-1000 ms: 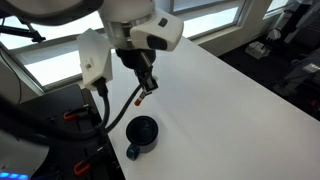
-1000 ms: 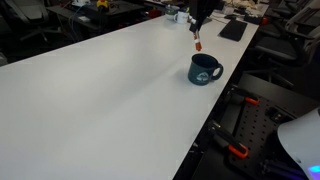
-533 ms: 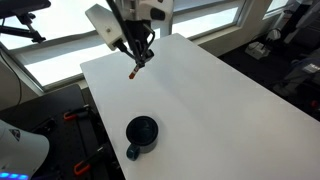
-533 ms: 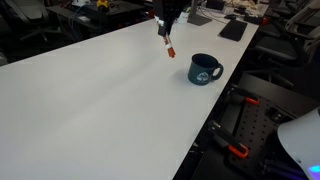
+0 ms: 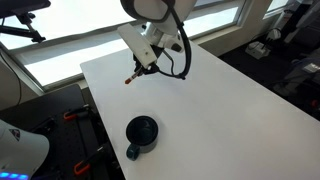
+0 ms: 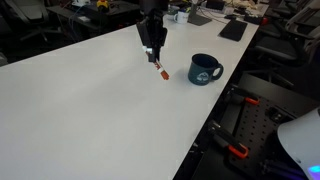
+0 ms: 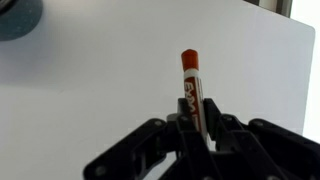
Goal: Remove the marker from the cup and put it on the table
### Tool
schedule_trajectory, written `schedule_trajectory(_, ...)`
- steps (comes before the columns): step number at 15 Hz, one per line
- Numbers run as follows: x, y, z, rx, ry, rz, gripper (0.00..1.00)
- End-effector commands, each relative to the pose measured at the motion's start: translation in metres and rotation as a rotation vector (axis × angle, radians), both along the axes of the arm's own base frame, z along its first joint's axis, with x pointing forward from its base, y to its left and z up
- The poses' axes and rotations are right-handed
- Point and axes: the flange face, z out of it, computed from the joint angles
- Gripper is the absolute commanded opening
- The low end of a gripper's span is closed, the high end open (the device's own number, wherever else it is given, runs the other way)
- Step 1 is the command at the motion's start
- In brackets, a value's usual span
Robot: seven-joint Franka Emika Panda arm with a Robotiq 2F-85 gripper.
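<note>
My gripper should next lower the marker (image 7: pixel 191 88) onto the bare white table beside the cup and let go of it there, because the orange tip is still above the table.
My gripper (image 5: pixel 146 66) (image 6: pixel 153 55) (image 7: pixel 197 118) is shut on the marker (image 7: pixel 191 88), a thin pen with a reddish-orange tip. The tip points down at the white table (image 5: pixel 220 100) (image 6: pixel 80 100) and hangs well above it in both exterior views (image 5: pixel 130 79) (image 6: pixel 160 70). The dark mug-shaped cup (image 5: pixel 141 134) (image 6: pixel 204 69) stands apart from the gripper near the table's edge, with nothing showing inside it. In the wrist view only a blurred piece of the cup (image 7: pixel 18 18) shows at the top left corner.
The table's edge runs close to the cup (image 6: pixel 235 75). Black equipment with orange clamps (image 6: pixel 238 150) sits below that edge. Windows (image 5: pixel 60 50) and dark clutter (image 5: pixel 290 45) lie beyond the far sides. Desks with items (image 6: pixel 232 25) stand at the back.
My gripper has carried the marker from above the cup out over the open table and lowered it partway to the surface. The cup has not moved.
</note>
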Motion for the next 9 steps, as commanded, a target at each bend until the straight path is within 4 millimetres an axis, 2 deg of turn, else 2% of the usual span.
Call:
schedule_trajectory(1, 0.020, -0.016, -0.038, 0.039, 0.123, 0.011, 0.05)
schedule_trajectory(6, 0.023, -0.042, -0.093, 0.021, 0.244, -0.006, 0.05)
schedule_trajectory(9, 0.023, -0.051, -0.122, -0.048, 0.264, -0.009, 0.05)
